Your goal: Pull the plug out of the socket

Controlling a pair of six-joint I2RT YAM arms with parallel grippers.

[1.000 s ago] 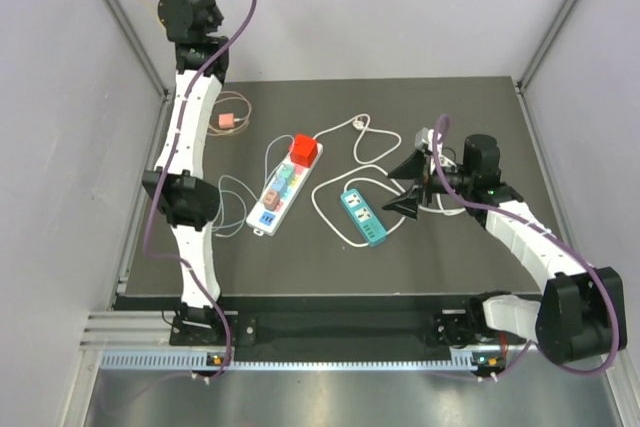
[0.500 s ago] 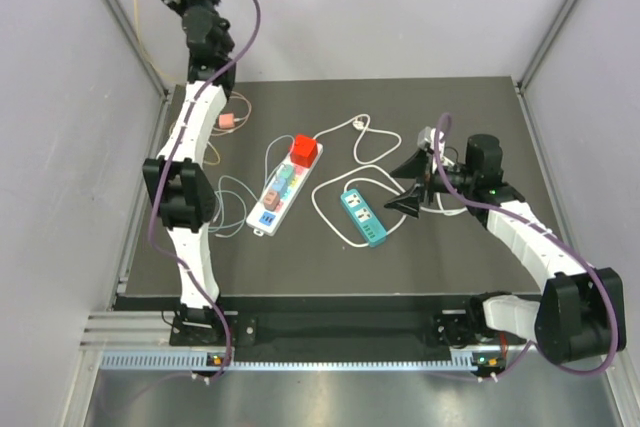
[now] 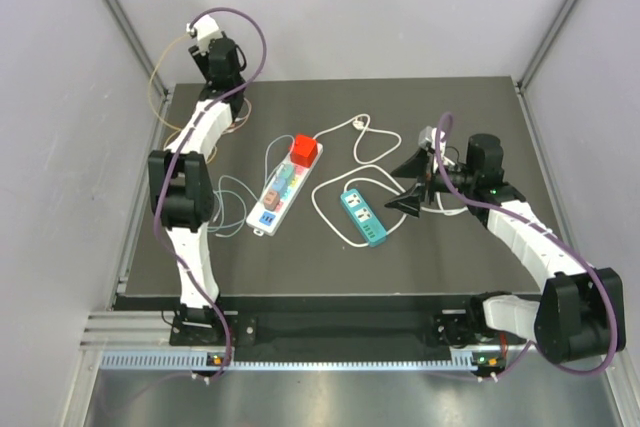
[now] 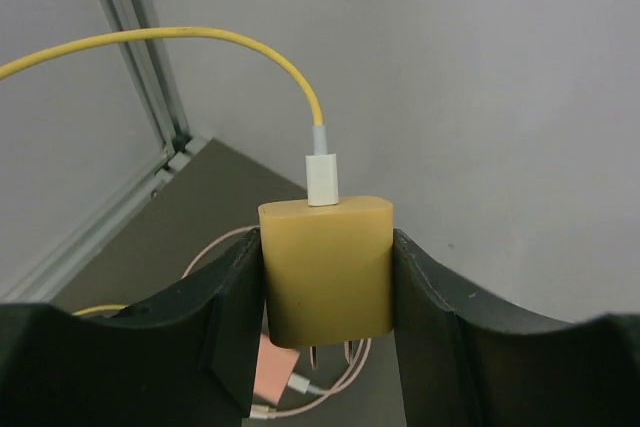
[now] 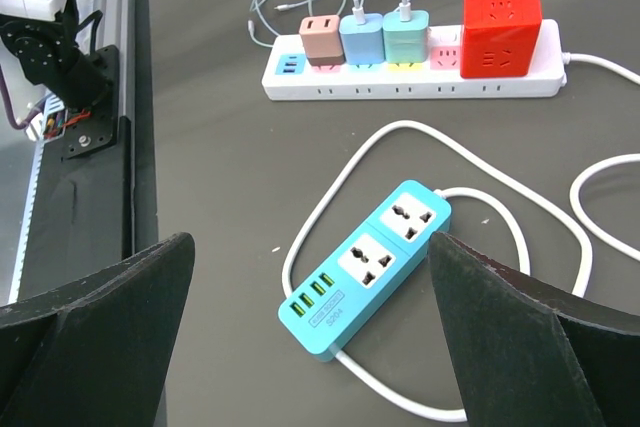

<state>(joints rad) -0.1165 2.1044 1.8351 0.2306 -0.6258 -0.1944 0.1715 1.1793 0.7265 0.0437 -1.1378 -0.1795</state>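
Observation:
My left gripper lowers back, tilting downward, onto the tabletop (image 3: 218,134) beside the pink charger next to release the mustard-yellow plug, since its pins are already bare.
My left gripper (image 4: 325,322) is shut on a mustard-yellow plug (image 4: 325,267) with a white connector and yellow cable (image 4: 200,35). It holds the plug in the air, prongs bare, over the table's far left corner (image 3: 222,67). The white power strip (image 3: 283,190) lies mid-table with a red cube adapter (image 3: 305,150) and three small plugs in it: pink (image 5: 322,39), blue (image 5: 361,37) and green (image 5: 405,35). My right gripper (image 3: 410,185) is open and empty, just right of a teal power strip (image 3: 362,217), which also shows in the right wrist view (image 5: 365,267).
A pink charger (image 4: 278,372) with a coiled pink cable lies on the table under my left gripper. White cords (image 3: 345,162) loop between the two strips. The enclosure's walls and metal posts (image 3: 125,27) stand close to the left arm.
My left arm has swung down and to the right from high in the back left corner toward the table, with the yellow plug in its jaws. The right arm has not moved.

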